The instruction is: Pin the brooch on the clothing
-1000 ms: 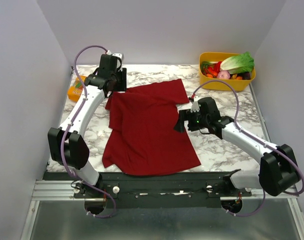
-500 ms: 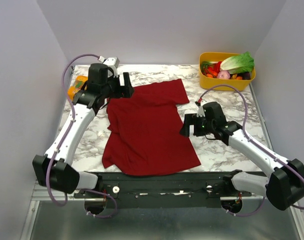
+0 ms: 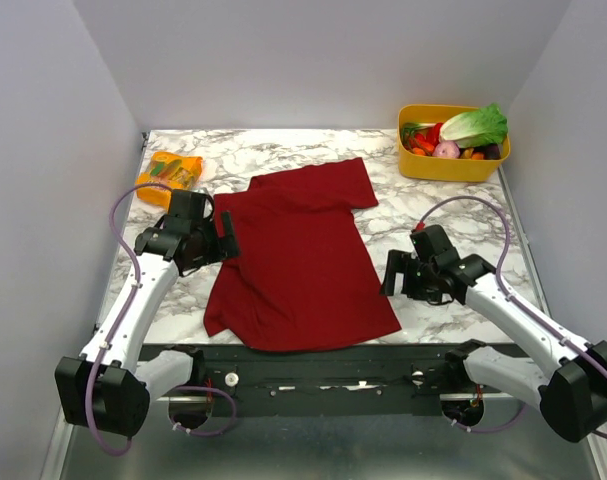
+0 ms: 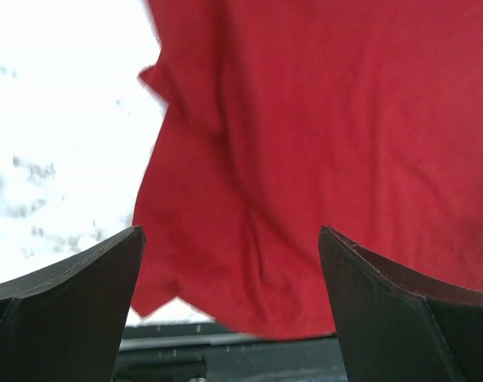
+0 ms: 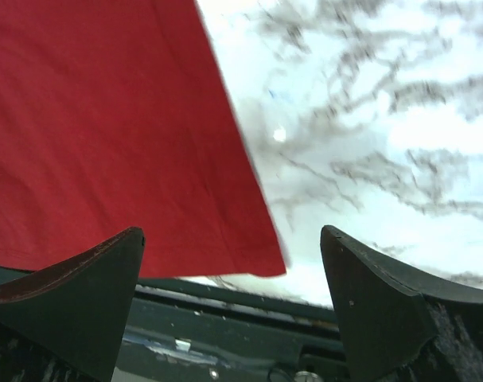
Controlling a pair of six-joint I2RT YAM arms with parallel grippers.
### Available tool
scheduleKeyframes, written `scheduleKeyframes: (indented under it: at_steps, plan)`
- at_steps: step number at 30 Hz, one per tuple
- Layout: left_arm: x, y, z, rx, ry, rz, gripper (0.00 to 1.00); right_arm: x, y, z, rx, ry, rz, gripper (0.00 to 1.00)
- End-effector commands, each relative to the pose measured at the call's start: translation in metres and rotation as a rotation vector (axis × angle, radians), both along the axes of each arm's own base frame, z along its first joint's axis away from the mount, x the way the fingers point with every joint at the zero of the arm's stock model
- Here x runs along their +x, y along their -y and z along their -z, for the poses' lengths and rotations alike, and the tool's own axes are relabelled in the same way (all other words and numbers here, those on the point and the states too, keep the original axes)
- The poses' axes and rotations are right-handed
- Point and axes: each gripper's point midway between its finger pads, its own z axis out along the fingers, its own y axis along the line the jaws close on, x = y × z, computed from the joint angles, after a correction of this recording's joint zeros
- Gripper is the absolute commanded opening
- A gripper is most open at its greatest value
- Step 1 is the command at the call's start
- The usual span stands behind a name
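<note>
My right gripper moves down and back toward the black bar onto the shirt's nearest corner (image 3: 394,325) (image 5: 274,266) next, since that corner already shows between the gripper's open fingers.
The dark red T-shirt (image 3: 293,250) lies spread flat in the middle of the marble table; it fills the left wrist view (image 4: 321,143) and the left of the right wrist view (image 5: 106,135). My left gripper (image 3: 226,240) is open and empty over the shirt's left edge (image 4: 231,231). My right gripper (image 3: 391,276) is open and empty just right of the shirt's lower right corner (image 5: 232,231). A tiny pale round spot (image 5: 279,134) lies on the marble beside the shirt's edge; I cannot tell whether it is the brooch. No brooch shows in the top view.
A yellow basket (image 3: 438,168) of vegetables stands at the back right. An orange packet (image 3: 169,171) lies at the back left. The black rail (image 3: 313,365) runs along the table's near edge, close below the shirt's hem.
My left arm has drawn back from the shirt's far left corner toward the near side, leaving that part spread flat. My right arm has pulled back toward the near right.
</note>
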Motion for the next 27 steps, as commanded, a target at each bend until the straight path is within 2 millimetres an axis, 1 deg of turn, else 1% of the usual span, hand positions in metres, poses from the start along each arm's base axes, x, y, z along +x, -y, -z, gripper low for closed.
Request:
scheduleKeyframes:
  at_steps: [1,5,6,12,13,14,16,17,19,22,23,24,25,27]
  plan:
    - [-0.036,-0.011,0.022,-0.011,-0.141,-0.102,0.99,-0.033,0.016,0.013,-0.041,-0.121,0.064,0.99]
    - [-0.050,-0.015,0.034,-0.010,-0.203,-0.127,0.99,-0.043,0.018,0.018,-0.062,-0.183,0.052,0.99]
    - [-0.055,-0.016,0.036,-0.007,-0.222,-0.129,0.99,-0.046,0.016,0.018,-0.063,-0.191,0.037,0.98]
    - [-0.068,-0.025,0.049,-0.020,-0.278,-0.141,0.99,-0.061,0.004,0.038,-0.111,-0.288,-0.039,0.97]
    - [-0.071,-0.023,0.050,-0.037,-0.288,-0.139,0.99,-0.059,0.000,0.039,-0.105,-0.281,-0.050,0.96]
    - [-0.073,-0.023,0.052,-0.049,-0.297,-0.140,0.99,-0.061,-0.002,0.046,-0.110,-0.303,-0.063,0.87]
    - [-0.075,-0.023,0.054,-0.069,-0.305,-0.148,0.99,-0.062,-0.008,0.052,-0.105,-0.318,-0.080,0.86]
    - [-0.078,-0.025,0.055,-0.071,-0.309,-0.159,0.99,-0.062,-0.011,0.054,-0.101,-0.327,-0.093,0.81]
    - [-0.079,-0.028,0.057,-0.085,-0.311,-0.179,0.99,-0.063,-0.013,0.061,-0.126,-0.344,-0.113,0.80]
    - [-0.083,-0.023,0.062,-0.123,-0.329,-0.163,0.99,-0.061,-0.016,0.066,-0.162,-0.345,-0.136,0.79]
    - [-0.085,-0.028,0.067,-0.140,-0.344,-0.197,0.99,-0.060,-0.015,0.068,-0.173,-0.347,-0.138,0.73]
    - [-0.084,-0.026,0.067,-0.160,-0.346,-0.193,0.99,-0.059,-0.018,0.068,-0.176,-0.344,-0.149,0.67]
    - [-0.085,-0.026,0.069,-0.175,-0.352,-0.196,0.99,-0.059,-0.018,0.073,-0.187,-0.355,-0.149,0.59]
    - [-0.086,-0.028,0.073,-0.187,-0.366,-0.210,0.99,-0.059,-0.019,0.077,-0.192,-0.366,-0.162,0.58]
